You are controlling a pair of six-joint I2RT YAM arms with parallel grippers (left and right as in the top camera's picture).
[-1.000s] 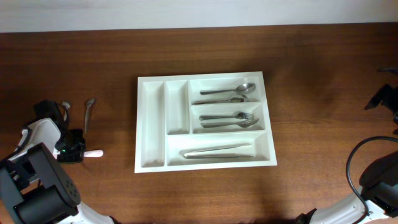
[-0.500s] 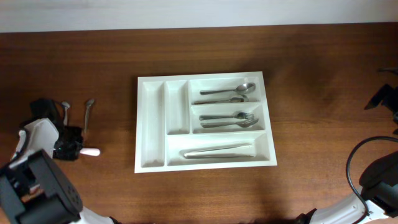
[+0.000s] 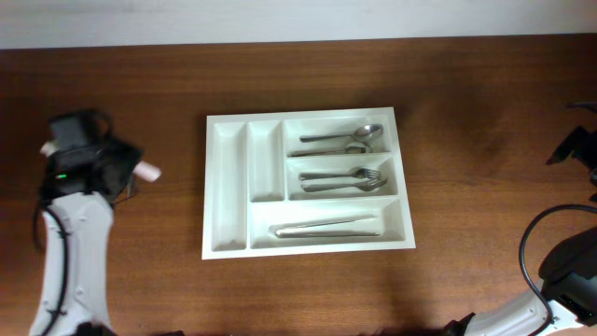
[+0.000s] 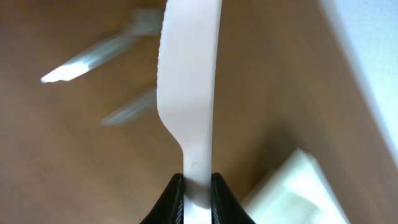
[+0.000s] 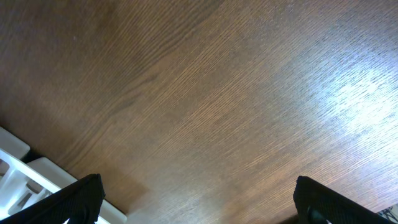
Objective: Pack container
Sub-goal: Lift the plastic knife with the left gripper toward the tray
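Observation:
The container's shorter narrow section [image 3: 267,161] is empty, so I will move my left gripper to the right in the overhead view and down into it to let go of the knife.
The white five-compartment container [image 3: 227,187] lies in the middle of the table. Its corner also shows in the left wrist view [image 4: 292,186] and in the right wrist view [image 5: 15,168]. My left gripper [image 4: 198,193] is shut on the handle of a white plastic knife [image 4: 186,87] and holds it above the table, left of the container. From overhead the knife's end [image 3: 147,172] sticks out of the gripper [image 3: 121,168]. My right gripper [image 5: 199,202] is open and empty over bare wood, right of the container.
The container holds metal spoons [image 3: 340,138], forks [image 3: 345,179] and knives [image 3: 326,227] in its three wide compartments. Two metal utensils [image 4: 93,59] lie blurred on the table below the left gripper. The right arm [image 3: 574,145] sits at the right edge.
My left gripper has risen from the table with the white knife and swung toward the far side and slightly right. The right arm has not moved.

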